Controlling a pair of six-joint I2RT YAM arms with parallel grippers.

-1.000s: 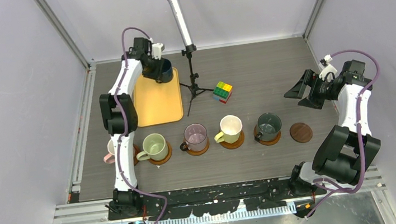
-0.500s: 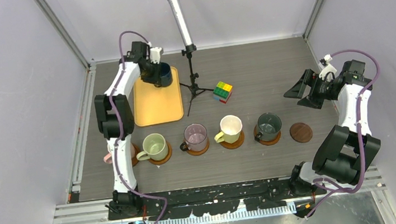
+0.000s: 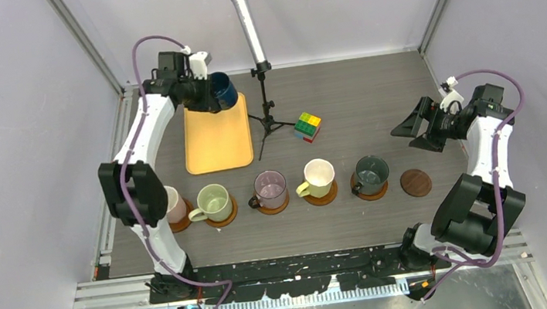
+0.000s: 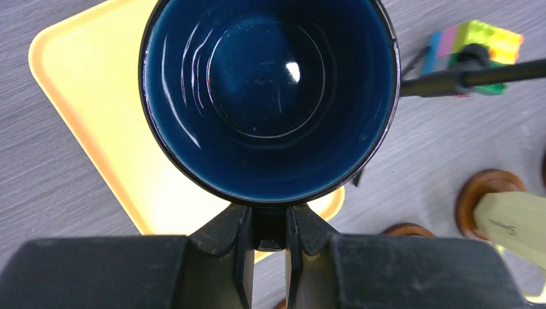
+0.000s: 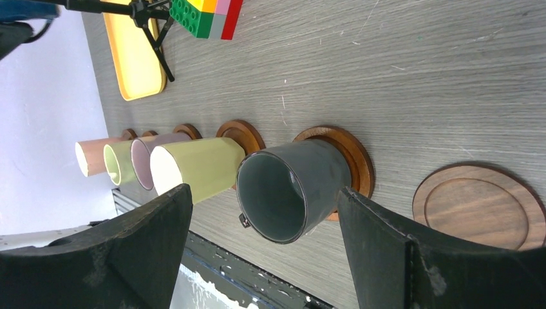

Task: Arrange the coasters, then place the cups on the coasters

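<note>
I will move my left gripper back, down and to the right in the top view, over the empty dark coaster (image 3: 416, 182). I will let go of the navy blue cup there, as other coasters hold cups.
My left gripper (image 3: 207, 93) is shut on the handle of the navy blue cup (image 3: 223, 90), held tilted above the far end of the tray; in the left wrist view the cup (image 4: 267, 96) fills the frame and my gripper (image 4: 267, 232) pinches its handle. Along the near row, the pink (image 3: 174, 206), pale green (image 3: 213, 202), mauve (image 3: 270, 188), cream (image 3: 319, 175) and dark grey (image 3: 372, 173) cups each sit on a coaster. An empty dark coaster (image 3: 416, 182) lies at the row's right end. My right gripper (image 3: 417, 129) hovers open, empty, beyond that coaster (image 5: 480, 206) and the grey cup (image 5: 290, 190).
An orange-yellow tray (image 3: 216, 141) lies at the back left. A microphone on a tripod stand (image 3: 259, 70) rises just right of it, close to the held cup. A multicoloured cube (image 3: 308, 126) sits mid-table. My left arm partly hides the pink cup.
My left gripper closed on the navy cup's handle and lifted it off the tray's far corner, the arm swinging left and up. The right arm has not moved.
</note>
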